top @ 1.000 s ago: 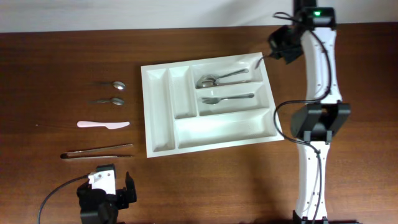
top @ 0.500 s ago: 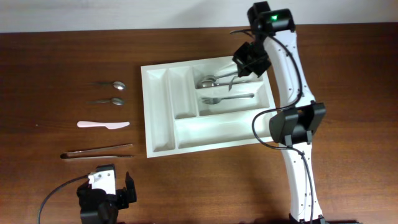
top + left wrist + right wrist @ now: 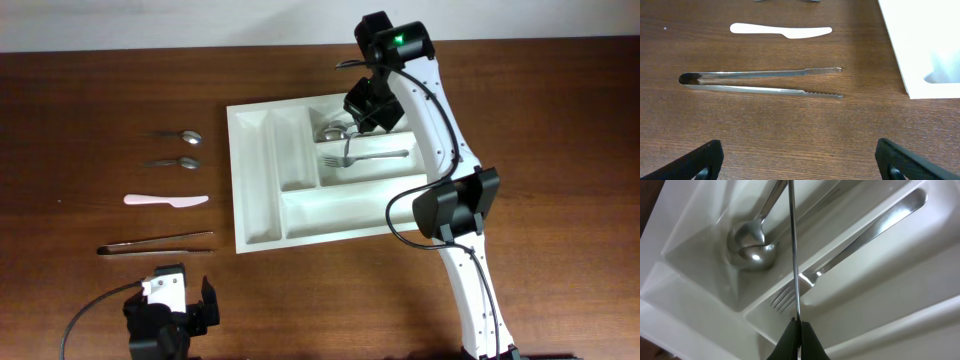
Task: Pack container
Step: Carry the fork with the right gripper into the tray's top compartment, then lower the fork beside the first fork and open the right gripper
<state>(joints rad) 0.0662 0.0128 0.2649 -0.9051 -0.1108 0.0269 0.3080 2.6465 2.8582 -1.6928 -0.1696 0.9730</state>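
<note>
My right gripper needs to swing back next, turn the crosswise utensil so it lies along the fork, and go down to let go, because the container's middle section (image 3: 376, 169) (image 3: 860, 277) is below and back from the gripper.
The white container (image 3: 243, 180) lies mid-table, its corner in the left wrist view (image 3: 920, 50). Its top long compartment holds spoons (image 3: 335, 130) (image 3: 750, 250). The middle one holds a fork (image 3: 380, 155) (image 3: 860, 240). My right gripper (image 3: 358, 125) (image 3: 797, 325) hovers over these compartments. It is shut on a thin metal utensil (image 3: 794, 255), seen edge-on, that hangs over the fork's tines. My left gripper (image 3: 170, 310) (image 3: 800, 162) is open and empty near the front edge, just short of the metal tongs (image 3: 760, 82).
Left of the container lie two spoons (image 3: 185, 136) (image 3: 180, 162), a white plastic knife (image 3: 166, 200) (image 3: 780, 30) and the tongs (image 3: 155, 243). The right arm's base (image 3: 523, 357) stands at the table's front edge. The container's two upright compartments and bottom long compartment hold nothing.
My right gripper has swung left from beyond the container's back right corner to above the spoon and fork compartments, carrying the thin utensil. The left arm has not moved.
</note>
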